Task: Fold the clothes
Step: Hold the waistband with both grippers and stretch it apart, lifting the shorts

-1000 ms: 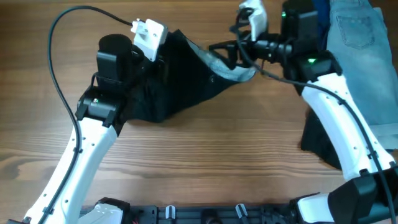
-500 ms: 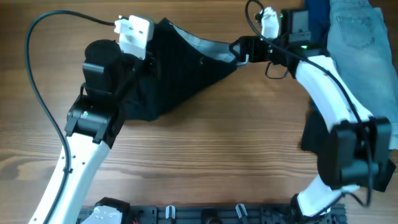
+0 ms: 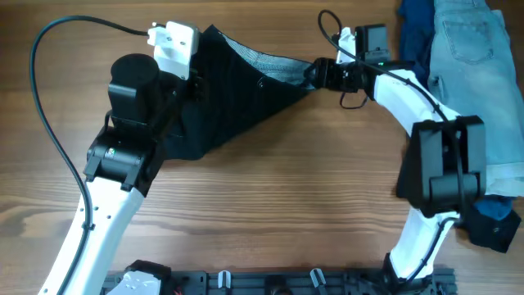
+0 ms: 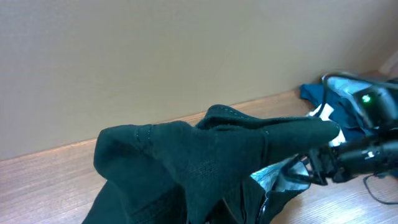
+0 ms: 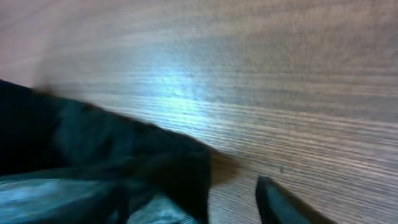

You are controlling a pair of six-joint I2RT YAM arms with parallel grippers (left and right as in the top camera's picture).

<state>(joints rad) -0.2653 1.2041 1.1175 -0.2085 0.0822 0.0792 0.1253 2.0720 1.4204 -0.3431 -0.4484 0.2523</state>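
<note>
My left gripper will next lift the bunched shorts, then lower them and release the corner of the waistband on the wood of the far tabletop, which is below my left gripper.
The black shorts [image 3: 246, 90] hang from my left gripper above the wooden table, their right end low by my still-open right gripper, with the pale grey mesh waistband lining [image 3: 270, 59] facing up. My left gripper [image 3: 196, 82] is buried in the fabric at the shorts' left end and is shut on it. In the left wrist view the shorts [image 4: 205, 149] drape over the hidden fingers. My right gripper [image 3: 315, 72] sits at the waistband's right corner. In the right wrist view the shorts [image 5: 112, 149] lie between the jaws of the right gripper [image 5: 199, 205]. One finger [image 5: 280, 202] stands a gap away from the cloth.
Light-blue denim shorts [image 3: 475, 57] and a dark blue garment [image 3: 416, 24] lie at the back right. Another dark garment [image 3: 417, 184] lies under the right arm, with a dark blue piece [image 3: 495, 225] near the right edge. A wall runs behind the table's far edge.
My right gripper came down onto the waistband corner and its jaws narrowed. The left gripper kept hold of the shorts and barely moved, with the waistband not yet stretched taut.
</note>
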